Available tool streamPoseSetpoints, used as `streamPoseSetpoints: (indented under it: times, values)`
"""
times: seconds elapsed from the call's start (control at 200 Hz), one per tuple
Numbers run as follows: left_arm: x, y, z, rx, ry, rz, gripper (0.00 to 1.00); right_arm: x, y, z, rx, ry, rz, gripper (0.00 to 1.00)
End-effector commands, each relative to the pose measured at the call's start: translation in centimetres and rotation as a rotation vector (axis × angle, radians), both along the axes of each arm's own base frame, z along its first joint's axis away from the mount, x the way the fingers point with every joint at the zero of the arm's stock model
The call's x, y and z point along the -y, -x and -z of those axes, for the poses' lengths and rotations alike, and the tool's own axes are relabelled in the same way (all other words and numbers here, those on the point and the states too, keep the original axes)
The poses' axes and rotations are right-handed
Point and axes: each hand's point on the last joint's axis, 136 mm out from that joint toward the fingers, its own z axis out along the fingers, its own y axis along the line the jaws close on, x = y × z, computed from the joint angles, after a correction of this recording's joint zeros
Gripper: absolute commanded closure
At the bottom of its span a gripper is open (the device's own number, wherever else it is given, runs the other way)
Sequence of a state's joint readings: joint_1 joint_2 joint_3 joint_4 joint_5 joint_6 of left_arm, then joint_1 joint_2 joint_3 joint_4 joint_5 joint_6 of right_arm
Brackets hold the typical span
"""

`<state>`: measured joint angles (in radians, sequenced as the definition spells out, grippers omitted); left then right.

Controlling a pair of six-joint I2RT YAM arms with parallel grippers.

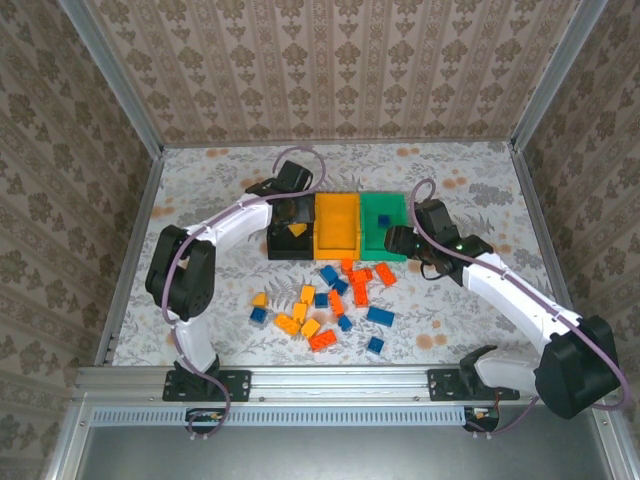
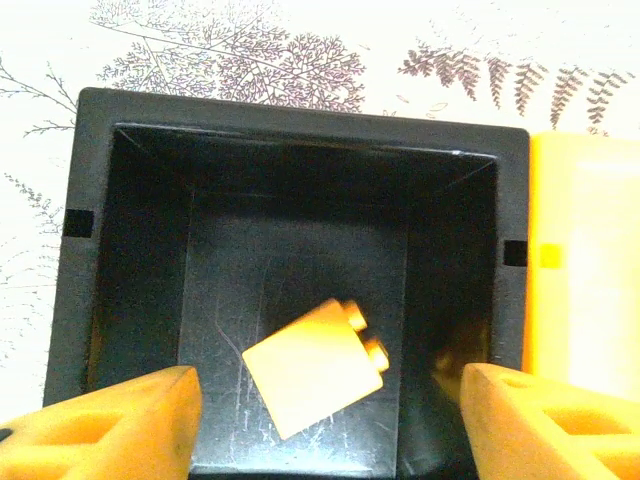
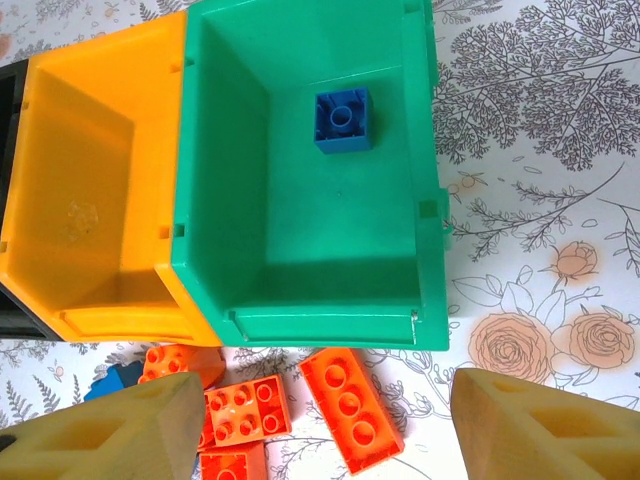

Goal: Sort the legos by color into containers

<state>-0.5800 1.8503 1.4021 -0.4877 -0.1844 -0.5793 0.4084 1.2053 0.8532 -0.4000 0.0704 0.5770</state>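
Note:
My open right gripper moves back and down onto the cluster's red-orange brick nearest my base next, since red-orange bricks lie unsorted before the bins.
The containers stand joined in a row: black bin (image 1: 284, 252), yellow-orange bin (image 1: 337, 247), green bin (image 1: 400, 225). My left gripper (image 1: 291, 204) hangs open over the black bin (image 2: 300, 120). A yellow-orange brick (image 2: 315, 365) lies tilted on that bin's floor, clear of both fingers (image 2: 150, 420). My right gripper (image 3: 325, 400) stands open above the green bin's (image 3: 320, 325) near wall. One blue brick (image 3: 342, 118) lies inside the green bin. Red-orange bricks (image 3: 350, 405) lie on the table under the right gripper. Several loose legos (image 1: 330, 300) in yellow-orange, red-orange and blue are scattered in front of the bins.
The yellow-orange bin (image 3: 90, 200) looks empty in the right wrist view. Metal frame posts and patterned walls enclose the flower-printed table (image 1: 470, 180). Bare table lies left of the black bin and right of the green bin.

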Motion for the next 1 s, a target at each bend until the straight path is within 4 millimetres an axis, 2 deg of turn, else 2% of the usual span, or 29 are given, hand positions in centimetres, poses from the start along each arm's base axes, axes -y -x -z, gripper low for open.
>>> streamPoseSetpoints:
  times: [0.0,0.11,0.23,0.25,0.285,0.42,0.575,0.68,0.795,0.995]
  values:
    - [0.5,0.1,-5.3,0.104,0.046,0.013,0.26,0.4,0.9,0.1,-0.020,-0.005,0.001,0.32]
    - [0.7,1.7,-7.8,0.143,0.107,0.042,0.22,0.0,1.3,0.1,-0.032,-0.016,-0.031,0.32]
    - [1.1,5.1,-10.0,0.190,0.189,0.096,0.16,-1.8,2.5,1.5,-0.090,-0.046,-0.126,0.32]
    - [1.2,5.8,-10.2,0.194,0.199,0.108,0.13,-2.3,2.8,1.7,-0.099,-0.049,-0.148,0.32]
    - [1.2,7.0,-10.3,0.200,0.208,0.123,0.02,-3.1,3.3,2.4,-0.124,-0.054,-0.184,0.33]
    - [0.3,11.3,-8.7,0.194,0.200,0.158,0.00,-6.3,5.4,4.7,-0.193,-0.048,-0.312,0.35]
    - [-2.3,14.5,-6.2,0.191,0.207,0.113,0.00,-8.6,6.4,7.5,-0.232,0.037,-0.358,0.35]
    - [-4.2,15.7,-5.2,0.218,0.224,0.060,0.00,-9.7,6.5,9.4,-0.259,0.085,-0.364,0.35]
    - [-5.7,16.5,-5.3,0.261,0.245,0.032,0.00,-10.8,6.8,10.8,-0.280,0.143,-0.388,0.35]
    - [-7.7,17.2,-5.2,0.286,0.216,-0.005,0.00,-10.0,7.2,13.1,-0.330,0.268,-0.358,0.40]
